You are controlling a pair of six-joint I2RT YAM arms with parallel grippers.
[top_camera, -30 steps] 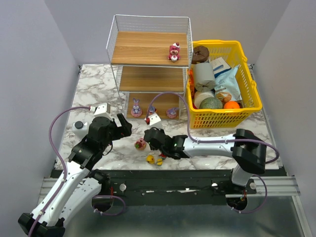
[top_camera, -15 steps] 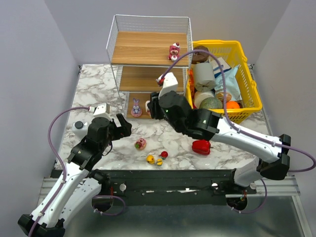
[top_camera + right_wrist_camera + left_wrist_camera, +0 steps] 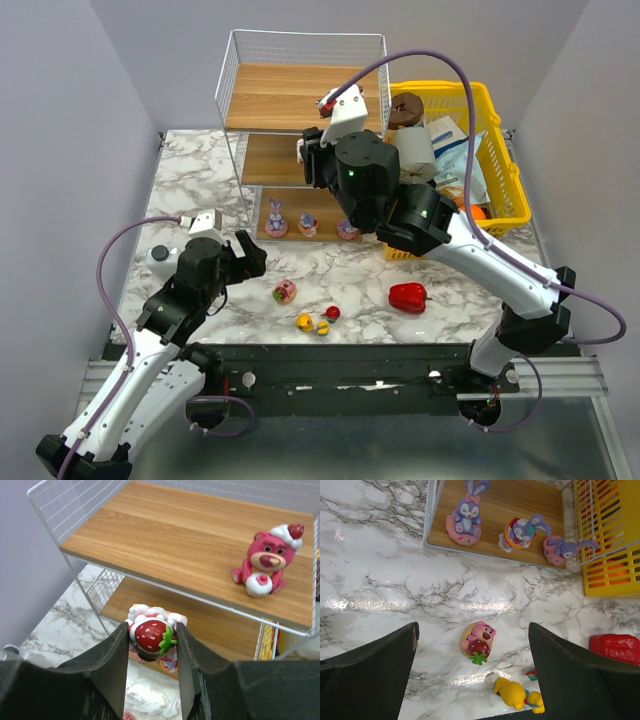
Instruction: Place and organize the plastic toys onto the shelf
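The top board's bare front part (image 3: 295,115) lies outward of my gripper. Next, my right gripper moves up and outward over that part to release the bear toy.
The shelf (image 3: 290,95) stands at the back of the table. My right gripper (image 3: 151,630) is shut on a pink bear toy with a strawberry hat (image 3: 150,634) and holds it in front of the top board's front edge (image 3: 165,587). A pink bear (image 3: 265,560) sits on that top board. Three purple bunnies (image 3: 467,517) (image 3: 522,530) (image 3: 560,547) stand on the bottom board. My left gripper (image 3: 472,630) is open above a pink bear with a strawberry (image 3: 478,641) that lies on the table. Yellow ducks (image 3: 512,692) and a small red toy (image 3: 332,312) lie near the front edge.
A red bell pepper (image 3: 408,296) lies on the table right of the ducks. The yellow basket (image 3: 505,215), full of groceries, stands right of the shelf. A white round object (image 3: 160,256) sits by the left arm.
My right arm has risen from the table's front to the height of the shelf's top board, carrying the toy with the strawberry. The bell pepper is now uncovered. The left arm has not moved.
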